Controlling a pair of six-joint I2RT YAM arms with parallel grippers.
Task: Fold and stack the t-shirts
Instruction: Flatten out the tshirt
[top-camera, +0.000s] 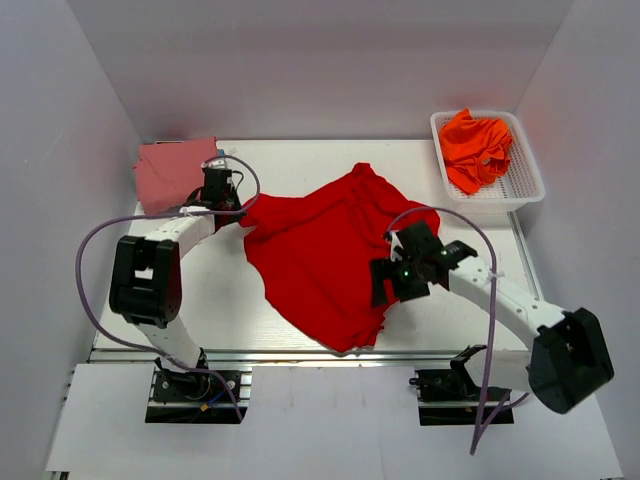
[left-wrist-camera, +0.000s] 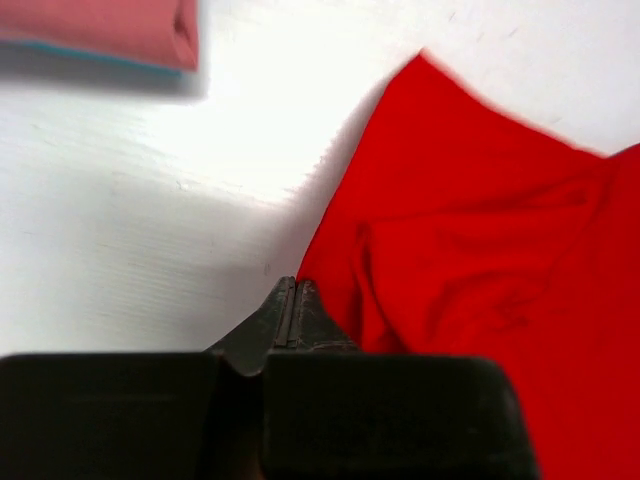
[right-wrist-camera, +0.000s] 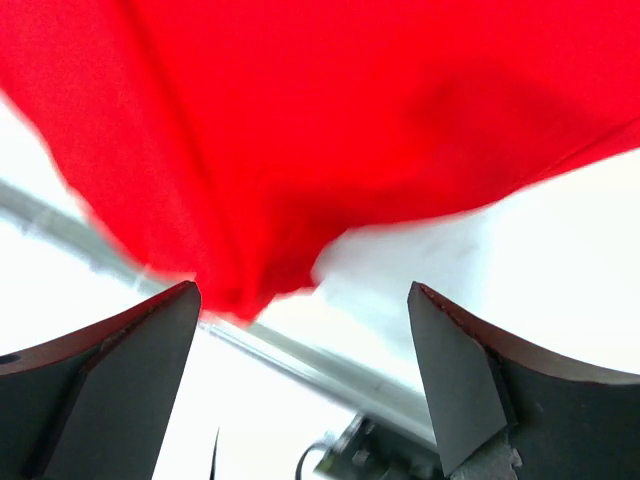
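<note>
Next, my right gripper draws back and down onto the red shirt's near corner (top-camera: 370, 335) (right-wrist-camera: 246, 292), since the cloth narrows there, below my right gripper by the front bar.
A bright red t-shirt (top-camera: 320, 255) lies spread and rumpled in the middle of the table. My left gripper (top-camera: 238, 213) is at its left corner. In the left wrist view the gripper (left-wrist-camera: 290, 287) is shut, its tips right beside the red shirt's edge (left-wrist-camera: 470, 230), with no cloth visible between them. My right gripper (top-camera: 383, 285) is open over the shirt's near right edge. In the right wrist view the gripper (right-wrist-camera: 305, 300) is wide open and empty, with the red cloth (right-wrist-camera: 330, 120) just beyond. A folded pink shirt (top-camera: 172, 172) lies at the back left, on a teal one (left-wrist-camera: 100, 55).
A white mesh basket (top-camera: 530, 190) at the back right holds orange shirts (top-camera: 478, 148). The table's metal front rail (right-wrist-camera: 330, 365) runs just below the red shirt's near hem. White walls enclose the table on three sides.
</note>
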